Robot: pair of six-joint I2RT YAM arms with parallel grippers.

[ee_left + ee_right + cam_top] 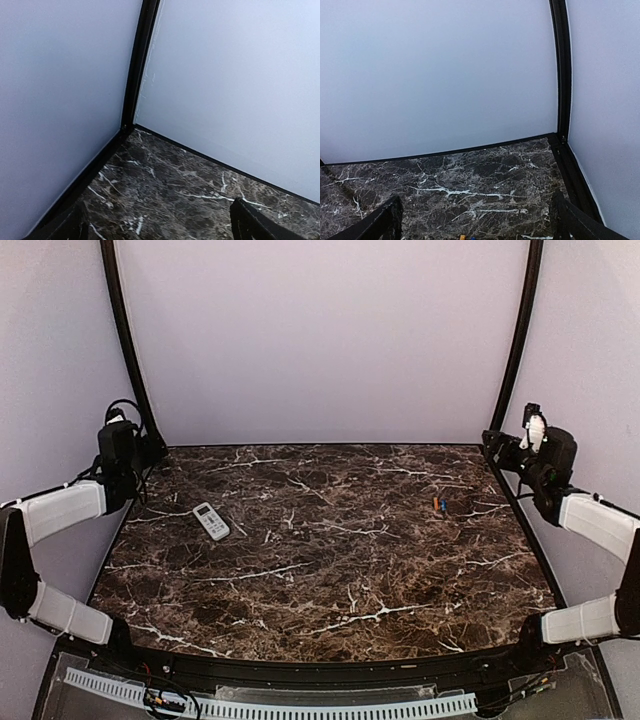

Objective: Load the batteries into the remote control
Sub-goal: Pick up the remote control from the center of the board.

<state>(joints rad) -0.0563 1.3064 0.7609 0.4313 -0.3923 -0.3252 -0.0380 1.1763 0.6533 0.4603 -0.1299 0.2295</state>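
Note:
The left gripper goes down and to the right in the top view next, fingers tipping downward, onto the remote control's screen end, since that end lies nearest.
The white remote control lies on the dark marble table at the left, buttons up. Two tiny batteries, orange and blue, lie together on the right side; their tips show at the bottom edge of the right wrist view. My left gripper is raised by the table's far left corner, its fingers wide apart with nothing between them. My right gripper is raised near the far right corner, its fingers wide apart and empty.
Pale walls close the table on three sides, with black posts in the back corners. A black rim runs along the table's edges. A white perforated strip lies along the near edge between the arm bases.

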